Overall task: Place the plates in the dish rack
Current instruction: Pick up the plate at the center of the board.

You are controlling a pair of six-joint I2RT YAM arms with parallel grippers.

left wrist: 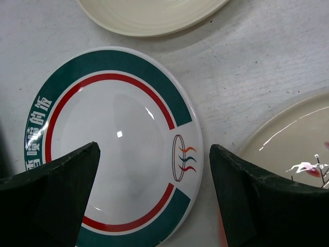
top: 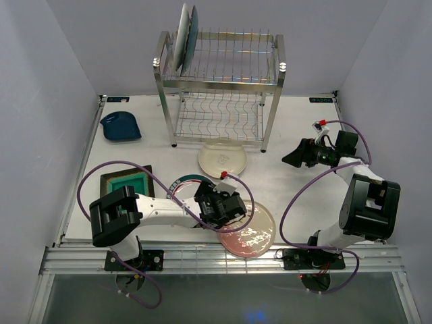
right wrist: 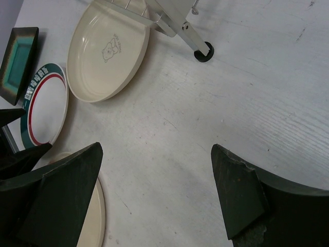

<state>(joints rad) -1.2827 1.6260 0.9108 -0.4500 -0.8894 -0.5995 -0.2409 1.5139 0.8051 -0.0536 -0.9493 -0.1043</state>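
My left gripper tilts and lowers its open fingers around the white rimmed plate's logo edge (left wrist: pixel 199 154) and closes next, since that edge lies below the gripper, between my fingers.
The dish rack (top: pixel 219 84) stands at the back, with two plates (top: pixel 183 37) upright in its top tier at the left end. On the table lie a cream plate (top: pixel 221 156), a white plate with a green-red rim (left wrist: pixel 118 149), a pink speckled plate (top: pixel 250 233), a square green plate (top: pixel 127 181) and a small dark blue plate (top: pixel 120 126). My left gripper (left wrist: pixel 154 154) hovers open over the right part of the white rimmed plate, holding nothing. My right gripper (right wrist: pixel 157 149) hangs open above bare table right of the cream plate (right wrist: pixel 105 51), empty.
The left arm (top: pixel 162 209) covers part of the white rimmed plate in the top view. A rack foot (right wrist: pixel 203 51) stands just beyond the cream plate. Grey walls close in the table on both sides.
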